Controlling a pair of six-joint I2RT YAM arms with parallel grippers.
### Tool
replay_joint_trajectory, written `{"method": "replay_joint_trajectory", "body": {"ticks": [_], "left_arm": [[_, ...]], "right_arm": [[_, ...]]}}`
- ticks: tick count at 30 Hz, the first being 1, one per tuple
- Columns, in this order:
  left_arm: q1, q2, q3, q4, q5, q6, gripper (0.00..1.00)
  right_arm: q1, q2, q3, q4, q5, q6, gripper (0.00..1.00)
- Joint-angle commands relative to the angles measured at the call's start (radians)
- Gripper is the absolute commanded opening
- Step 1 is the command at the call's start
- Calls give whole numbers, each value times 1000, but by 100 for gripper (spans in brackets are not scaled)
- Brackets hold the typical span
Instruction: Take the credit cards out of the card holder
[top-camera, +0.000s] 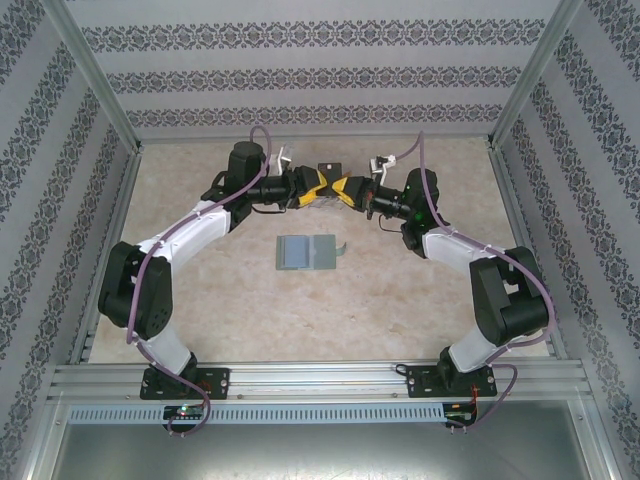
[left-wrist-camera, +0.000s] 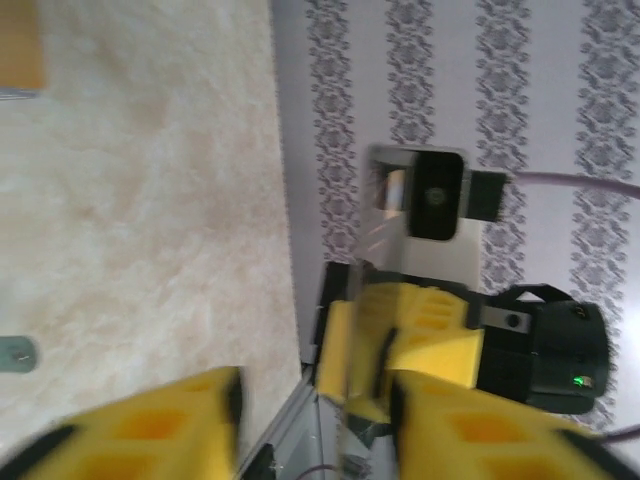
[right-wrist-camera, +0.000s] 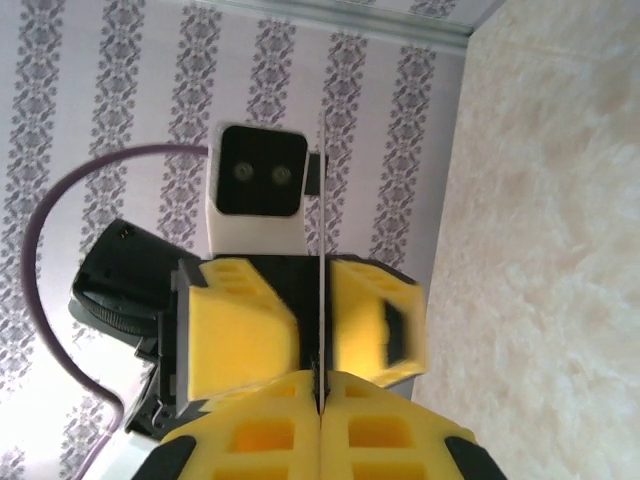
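The robot will next turn its right gripper downward and lower the thin black credit card beside the orange-yellow card (left-wrist-camera: 20, 45), then release the black card, as the orange-yellow card lies below.
The card holder (top-camera: 306, 252) lies open and flat on the table, its pale blue-grey lining up. Well behind it the two grippers meet tip to tip above the table. My right gripper (right-wrist-camera: 320, 392) is shut on a thin black credit card (right-wrist-camera: 320, 200), seen edge-on and standing out from its tips. In the top view the same card (top-camera: 328, 170) sticks out toward the back wall. My left gripper (left-wrist-camera: 315, 430) is open, with its yellow fingers (right-wrist-camera: 245, 335) standing on either side of that card. An orange-yellow card (left-wrist-camera: 20, 45) lies on the table.
A small grey curled piece (top-camera: 343, 247) lies by the wallet's right edge. A grey-green scrap (left-wrist-camera: 15, 352) shows at the left wrist view's left edge. The patterned back wall (top-camera: 320, 110) stands close behind the grippers, and metal rails (top-camera: 320, 380) frame the table.
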Motion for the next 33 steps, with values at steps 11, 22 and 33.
{"method": "replay_joint_trajectory", "body": {"ticks": [11, 22, 33], "left_arm": [[96, -76, -70, -488, -368, 340, 99], [142, -83, -96, -555, -396, 406, 99], [145, -53, -88, -564, -396, 407, 99]], "right_arm": [[-6, 126, 147, -491, 238, -442, 0], [33, 297, 420, -850, 457, -702, 0], [26, 442, 647, -1002, 544, -792, 0]]}}
